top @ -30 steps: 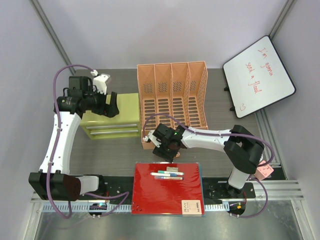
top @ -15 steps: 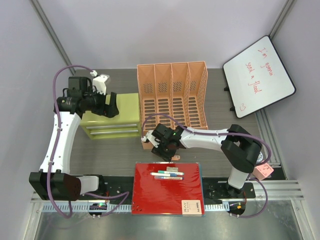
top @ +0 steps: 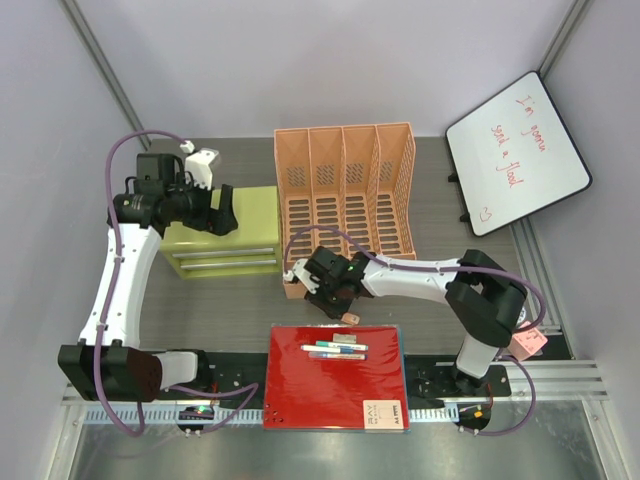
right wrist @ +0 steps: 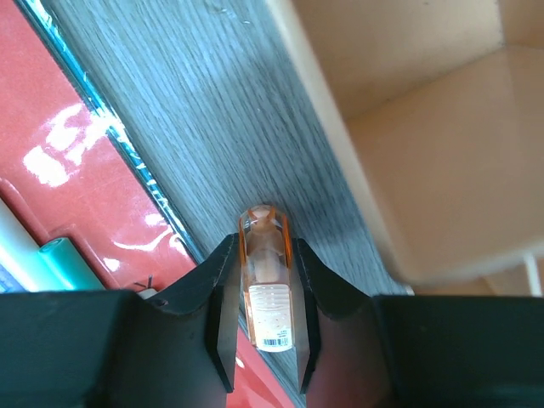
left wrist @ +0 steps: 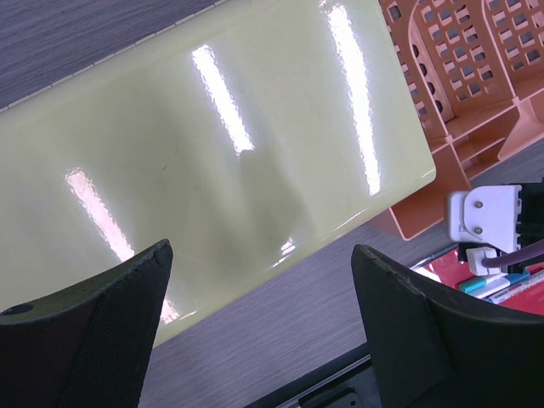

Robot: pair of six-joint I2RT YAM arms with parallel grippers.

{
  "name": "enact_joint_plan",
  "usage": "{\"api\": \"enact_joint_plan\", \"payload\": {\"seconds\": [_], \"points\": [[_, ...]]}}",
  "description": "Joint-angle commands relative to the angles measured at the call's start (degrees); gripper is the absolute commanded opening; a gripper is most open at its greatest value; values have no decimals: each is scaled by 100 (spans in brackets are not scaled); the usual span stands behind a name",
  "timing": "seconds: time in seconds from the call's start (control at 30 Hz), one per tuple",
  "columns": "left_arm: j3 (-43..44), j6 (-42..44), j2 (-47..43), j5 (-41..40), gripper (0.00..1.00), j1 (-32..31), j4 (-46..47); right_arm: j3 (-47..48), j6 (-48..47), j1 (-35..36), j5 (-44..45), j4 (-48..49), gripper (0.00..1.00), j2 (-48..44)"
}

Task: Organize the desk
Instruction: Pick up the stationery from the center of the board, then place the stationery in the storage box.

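The right gripper lifts the bottle outward over the orange rack's raised side next, then releases it. The orange rack's open front tray lies behind that side, outward of the gripper.
The desk is a dark grey wood-grain tabletop. My right gripper is low over it, between the orange rack and the red folder. In the right wrist view the right gripper is shut on a small clear bottle with an orange tint. The bottle shows as a small pale spot in the top view. My left gripper is open and empty above the lime-green drawer cabinet. The left wrist view shows the left gripper over the cabinet top.
An orange mesh file rack stands behind the right gripper. A red folder with pens on it lies at the near edge. A whiteboard leans at the back right. Pink sticky notes lie by the right arm's base.
My right gripper has just closed on the bottle. The left arm has not moved.
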Motion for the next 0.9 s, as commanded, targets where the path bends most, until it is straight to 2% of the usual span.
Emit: {"api": "enact_joint_plan", "payload": {"seconds": [0.0, 0.2, 0.3, 0.37, 0.47, 0.63, 0.87], "points": [[66, 52, -158, 108, 87, 55, 126, -21, 190, 25, 282, 185, 1, -677], [207, 35, -185, 117, 87, 55, 30, -240, 594, 25, 878, 746, 1, -2090], [225, 8, -185, 134, 87, 55, 12, -767, 936, 34, 1439, 1738, 1, -3022], [216, -27, -193, 169, 86, 55, 12, -1452, 1147, 43, 1827, 2871, 1, -3723], [198, -62, -194, 196, 86, 55, 12, -2375, 1254, 34, 2312, 4471, 1, -4279], [242, -62, -150, 196, 86, 55, -32, -3228, 1386, 43, 2594, 6413, 1, -4150], [357, -1, -9, 152, 86, 55, -102, -3493, 1368, 52, 2664, 7945, 1, -3324]]}}
